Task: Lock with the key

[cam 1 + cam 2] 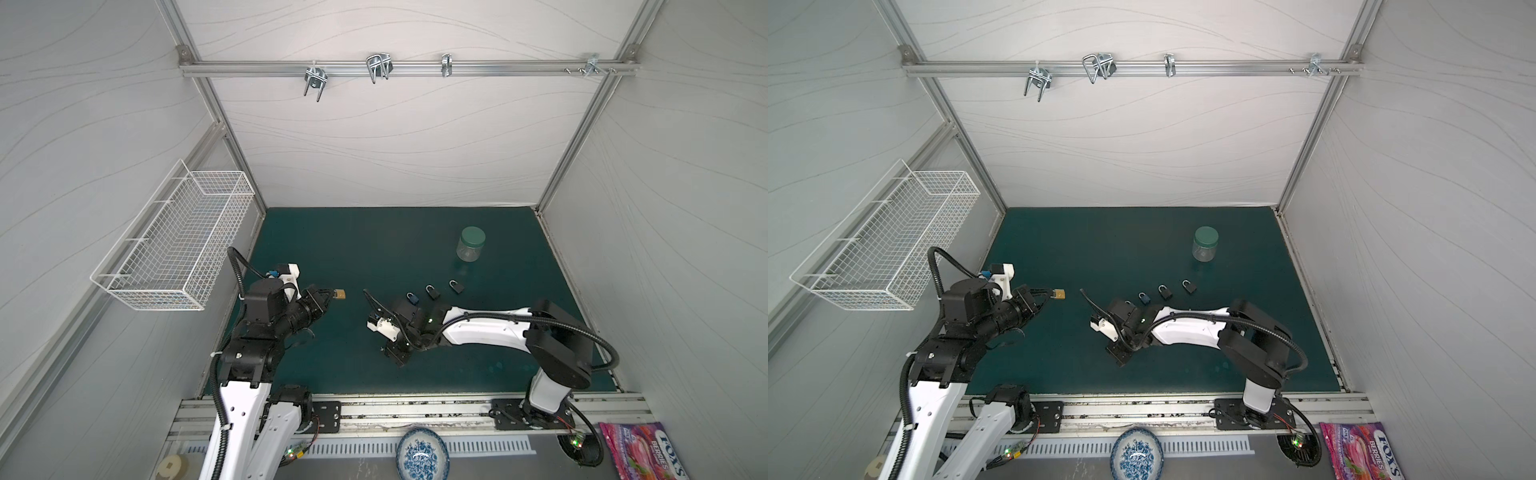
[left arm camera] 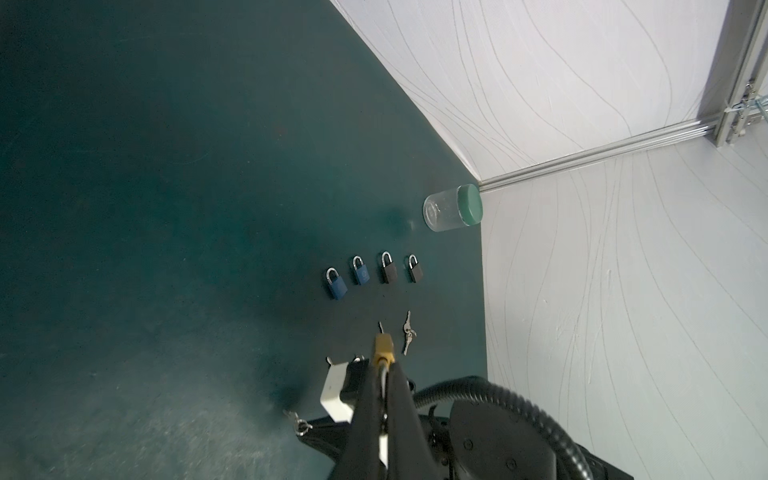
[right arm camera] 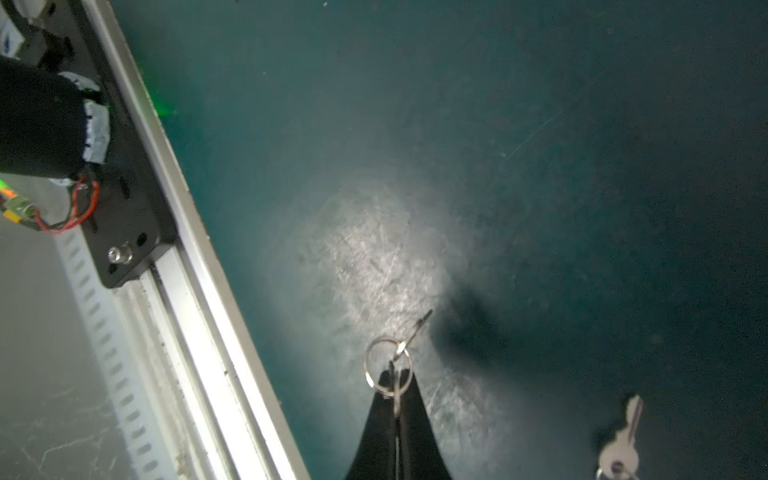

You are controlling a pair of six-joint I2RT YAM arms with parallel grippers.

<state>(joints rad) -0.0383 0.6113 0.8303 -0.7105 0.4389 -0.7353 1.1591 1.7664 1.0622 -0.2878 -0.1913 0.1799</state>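
I need to move my right gripper down and a little outward to let go of the silver key on the bare mat [image 3: 504,288], because that spot is below and outward of the gripper.
A small brass padlock [image 1: 340,294] [image 1: 1060,294] [image 2: 383,346] hangs above the green mat. My left gripper [image 1: 330,296] [image 1: 1047,295] [image 2: 384,366] is shut on its shackle. My right gripper [image 1: 395,360] [image 1: 1120,360] [image 3: 395,381] is low over the mat near the front middle, apart from the padlock. It is shut on a silver key, whose ring [image 3: 388,366] and a second key [image 3: 417,328] dangle past the fingertips. The held key's blade is hidden between the fingers.
Several small padlocks, blue [image 2: 336,284] and black [image 2: 414,270], lie in a row on the mat. Loose keys [image 2: 407,332] [image 3: 621,442] lie nearby. A green-lidded jar [image 1: 471,244] stands at the back right, a wire basket [image 1: 178,245] hangs left. A bowl [image 1: 422,455] and candy bag [image 1: 644,453] sit in front.
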